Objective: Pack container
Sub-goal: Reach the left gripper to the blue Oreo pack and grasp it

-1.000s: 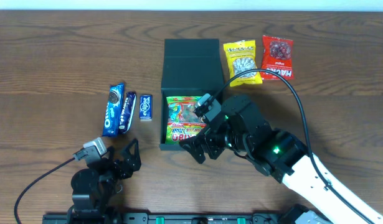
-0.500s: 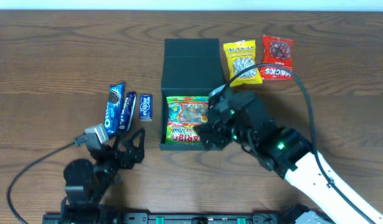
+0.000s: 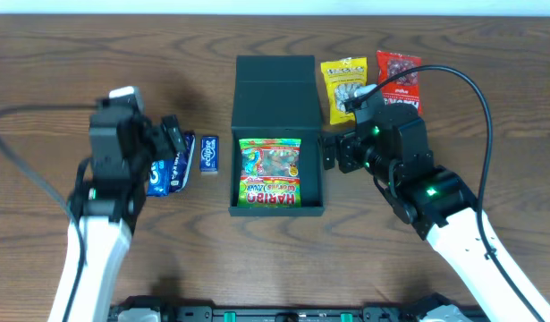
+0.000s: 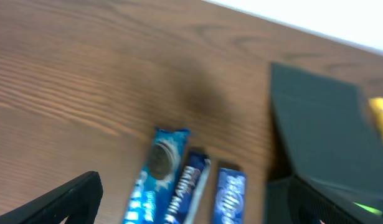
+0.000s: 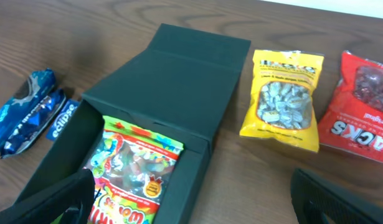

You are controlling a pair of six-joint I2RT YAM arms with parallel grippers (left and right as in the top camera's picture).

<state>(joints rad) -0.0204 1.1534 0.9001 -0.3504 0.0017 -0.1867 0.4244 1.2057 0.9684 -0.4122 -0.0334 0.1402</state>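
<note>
My left gripper lowers onto the far end of the blue Oreo pack next and closes its fingers there, since the pack lies below it on the table.
The dark container (image 3: 275,89) lies open mid-table with its flap lid folded back; it also shows in the right wrist view (image 5: 179,81). A Haribo gummy bag (image 3: 270,171) lies inside it. My right gripper (image 3: 339,152) is open and empty, just right of the box's right wall. My left gripper (image 3: 172,141) is open and empty, over the blue Oreo pack (image 3: 158,172); a blue bar (image 3: 179,165) and a small blue Eclipse pack (image 3: 208,154) lie beside it. A yellow seed bag (image 3: 348,88) and a red snack bag (image 3: 399,83) lie right of the lid.
The three blue packs show in the left wrist view, Oreo pack (image 4: 155,174) leftmost. The yellow bag (image 5: 283,99) and red bag (image 5: 365,106) show in the right wrist view. Black cables run from both arms over the wooden table (image 3: 60,72).
My right gripper has pulled up and right out of the box, leaving the Haribo bag inside. My left arm has swung from the front edge up over the blue packs.
</note>
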